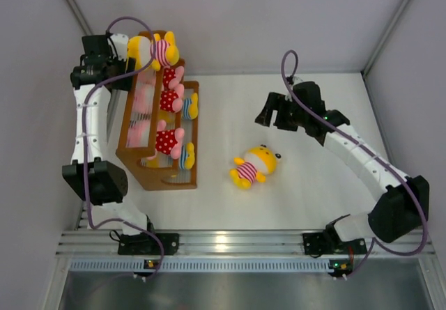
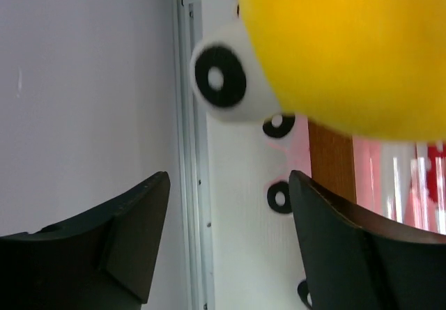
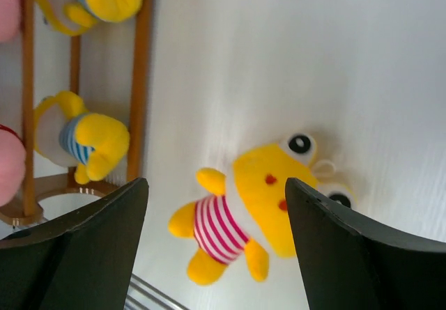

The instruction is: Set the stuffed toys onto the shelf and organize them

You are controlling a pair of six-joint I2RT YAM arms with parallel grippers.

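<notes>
My right gripper will move down and back to the loose pink-striped toy, onto the edge of its yellow head beside the near arm.
The brown stepped shelf stands at the left and holds several stuffed toys. Among them are pink-headed ones in red dotted outfits and yellow ones in blue stripes. A yellow-headed toy in pink stripes lies at the shelf's far end. My left gripper is beside its head, open and empty. In the left wrist view the yellow head fills the top, beyond the fingertips of the left gripper. Another pink-striped toy lies on the table. My right gripper hovers open above it, with the toy below the right gripper.
The enclosure's left wall and its metal corner rail run close beside my left gripper. The shelf's front rail shows in the right wrist view with blue-striped toys behind it. White tabletop surrounds the loose toy.
</notes>
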